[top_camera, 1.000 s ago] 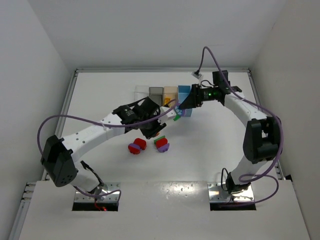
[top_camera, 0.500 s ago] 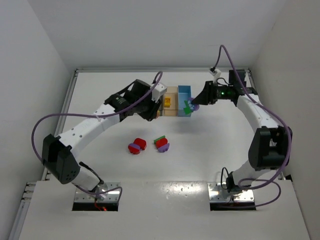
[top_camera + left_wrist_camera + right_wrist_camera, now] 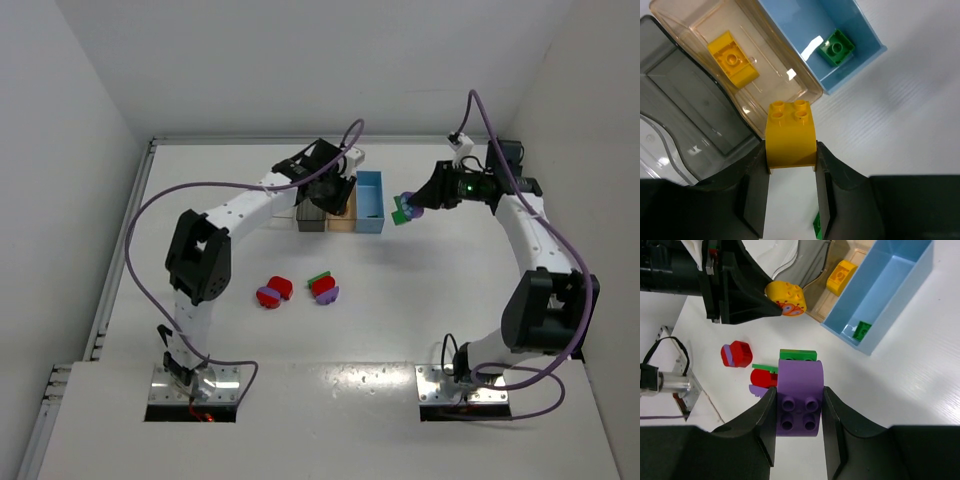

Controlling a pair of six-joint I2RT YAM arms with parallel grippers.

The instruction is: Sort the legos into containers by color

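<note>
My left gripper moves slightly outward next, past the tan container's near rim and down over its near end [image 3: 341,224] [image 3: 769,94], as that container already holds a yellow lego.
My left gripper [image 3: 790,150] is shut on a yellow lego [image 3: 790,135] and hovers by the near end of the tan container [image 3: 765,75], which holds another yellow lego [image 3: 732,60]. The light blue container [image 3: 860,35] has a green lego [image 3: 836,47] inside. In the top view my right gripper [image 3: 408,208] hangs right of the light blue container [image 3: 370,200]. It is shut on a purple lego [image 3: 799,390] with a green piece [image 3: 798,355] stuck to its far end. Two red-and-purple legos [image 3: 272,292] [image 3: 324,288] lie on the table.
The smoky grey container [image 3: 685,105] and the clear one [image 3: 655,145] stand left of the tan one. A green plate [image 3: 319,277] leans on the right red lego. White walls close in the table [image 3: 200,260] at the left, back and right.
The left arm swung from above the loose legos up to the containers, carrying the yellow lego. The right gripper drew back rightward from the light blue container, still holding the purple lego.
</note>
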